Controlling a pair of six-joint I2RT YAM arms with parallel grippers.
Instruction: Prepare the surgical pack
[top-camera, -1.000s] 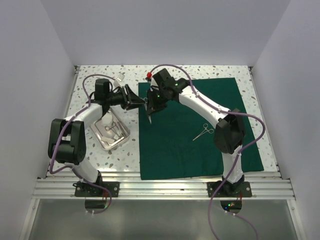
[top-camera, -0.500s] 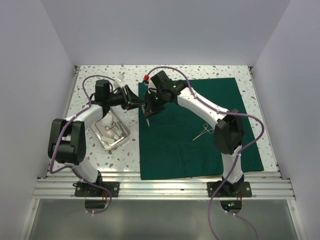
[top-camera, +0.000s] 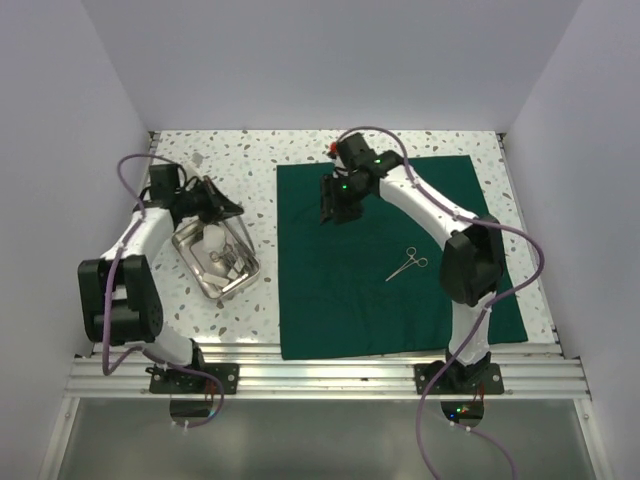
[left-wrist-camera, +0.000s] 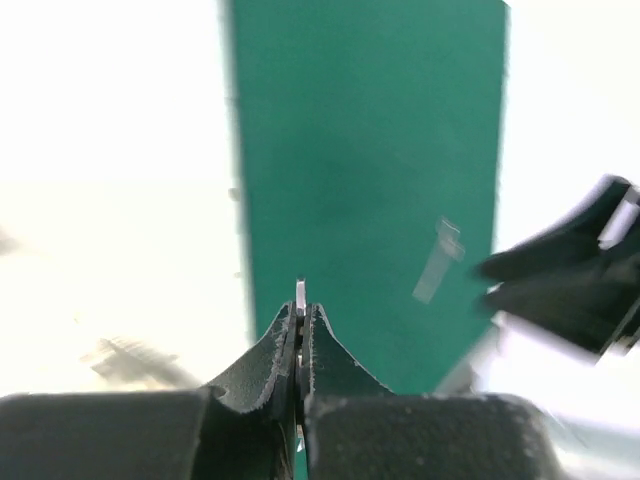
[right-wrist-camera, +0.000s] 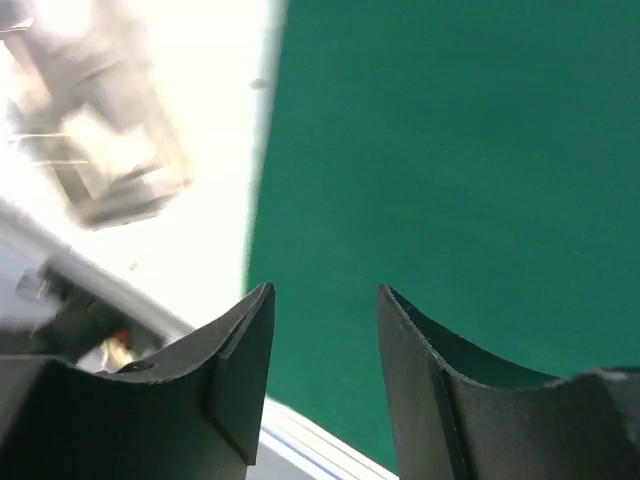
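Observation:
Next, my empty right gripper moves to its right in the top view, toward my base, and down around the scissor-like instrument's stems, which lie below it.
The dark green drape (top-camera: 400, 250) lies spread flat on the table's right half. A steel scissor-like instrument (top-camera: 405, 264) lies on it. The small metal tray (top-camera: 252, 264) stands left of the drape and holds white gauze (top-camera: 212, 240) and another instrument (top-camera: 226, 259). My left gripper (top-camera: 230, 208) hangs over the tray's far side. In the left wrist view it (left-wrist-camera: 300, 310) is shut on a thin steel piece (left-wrist-camera: 300, 293). My right gripper (top-camera: 333, 208) is above the drape's far left part. In the right wrist view it (right-wrist-camera: 322, 295) is open and empty.
The speckled tabletop (top-camera: 250, 160) is bounded by white walls on the left, right and back. An aluminium rail (top-camera: 320, 375) runs along the near edge. The right arm (top-camera: 440, 215) reaches across the drape.
The two grippers, close together at the drape's left edge earlier, have parted. The left one has pulled back left over the tray. The right one has moved right over the drape.

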